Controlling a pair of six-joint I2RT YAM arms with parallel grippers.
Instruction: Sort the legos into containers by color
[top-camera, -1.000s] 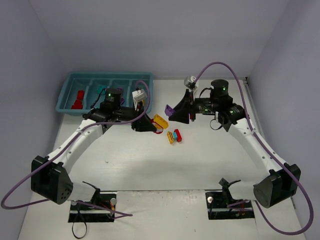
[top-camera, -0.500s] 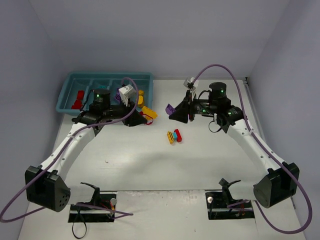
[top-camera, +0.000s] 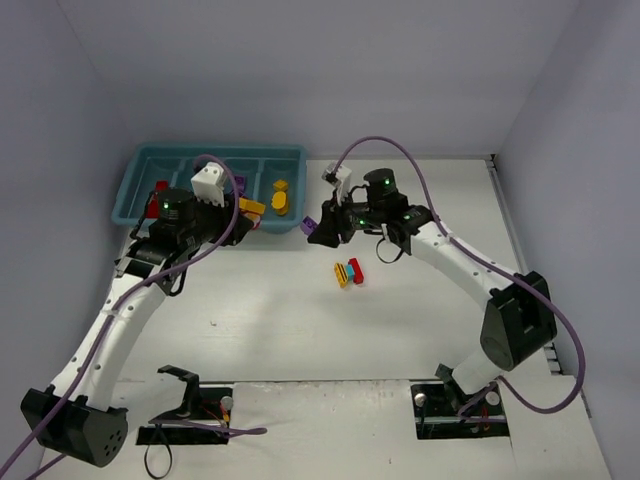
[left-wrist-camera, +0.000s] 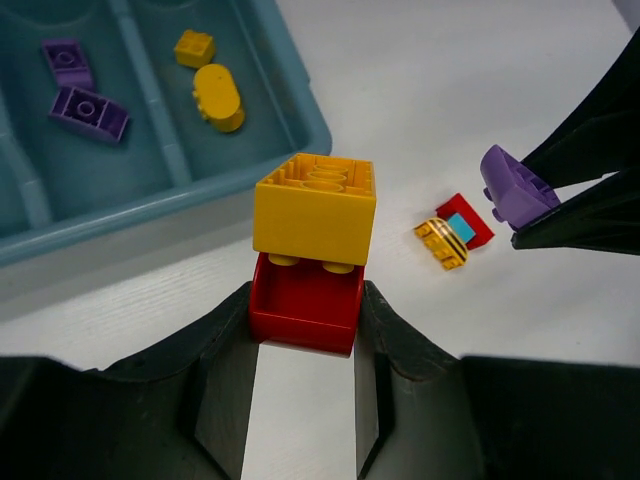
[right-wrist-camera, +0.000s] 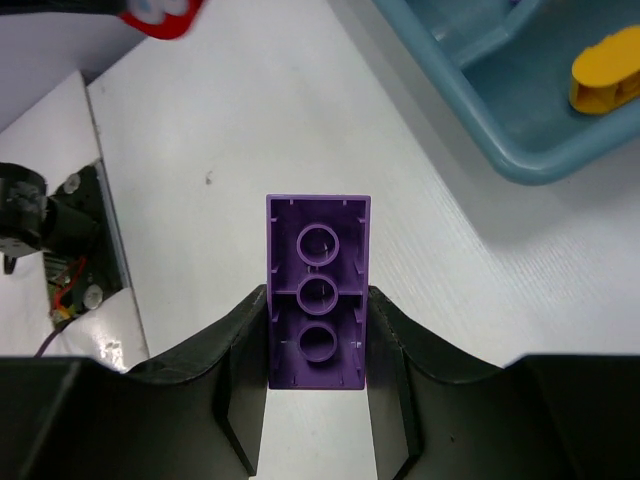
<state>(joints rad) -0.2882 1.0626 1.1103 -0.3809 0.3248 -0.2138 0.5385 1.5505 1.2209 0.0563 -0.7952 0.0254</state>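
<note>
The bricks at my left gripper are still joined, so my right gripper will move back and down onto the bare tabletop (top-camera: 300, 291) beside the small stack and release the purple brick there.
My left gripper (top-camera: 243, 212) is shut on a red brick (left-wrist-camera: 305, 305) with a yellow brick (left-wrist-camera: 315, 208) stacked on it, held by the near rim of the teal tray (top-camera: 300, 158). My right gripper (top-camera: 320, 228) is shut on a purple brick (right-wrist-camera: 318, 290), just off the tray's right near corner (right-wrist-camera: 520, 150). Two purple bricks (left-wrist-camera: 88, 112) lie in one compartment and two yellow pieces (left-wrist-camera: 220, 95) in the rightmost. A small yellow, teal and red stack (top-camera: 349, 272) lies on the table.
Red pieces (top-camera: 160, 190) show in the tray's leftmost compartment, partly hidden by my left arm. The two grippers are close together near the tray's right end. Mounting plates (top-camera: 190, 415) sit at the table's near edge.
My left arm swung back and left with the red and yellow stack, from the table's middle to the tray's near rim. My right arm moved left toward the tray with the purple brick.
</note>
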